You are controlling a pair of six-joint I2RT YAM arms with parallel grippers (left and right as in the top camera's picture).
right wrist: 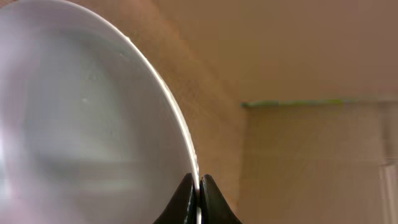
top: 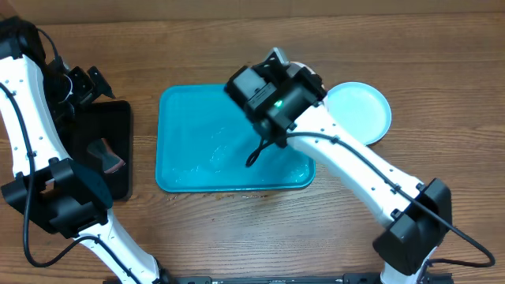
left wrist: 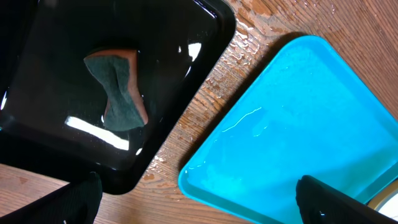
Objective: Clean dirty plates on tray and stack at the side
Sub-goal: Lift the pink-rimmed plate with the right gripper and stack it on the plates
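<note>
My right gripper should next move across to the light blue plate (top: 361, 110), which lies flat below it and to its right in the overhead view. It should then level the white plate, lower it and let it go.
My right gripper (right wrist: 199, 186) is shut on the rim of the white plate (right wrist: 81, 112) and holds it tilted on edge. In the overhead view the right wrist hides this plate above the far right corner of the teal tray (top: 189, 150). The light blue plate (top: 361, 110) lies flat on the table, right of the tray. The yellow-green plate is out of view. The tray is wet and bears no plates; it also shows in the left wrist view (left wrist: 298, 124). My left gripper (left wrist: 199, 205) is open and empty, above the gap between the black tray and the teal tray.
A narrow black tray (top: 110, 126) stands left of the teal tray and holds a green and orange sponge (left wrist: 118, 93). Water drops lie on the wood between the two trays (left wrist: 217, 56). The left arm's base sits at the front left.
</note>
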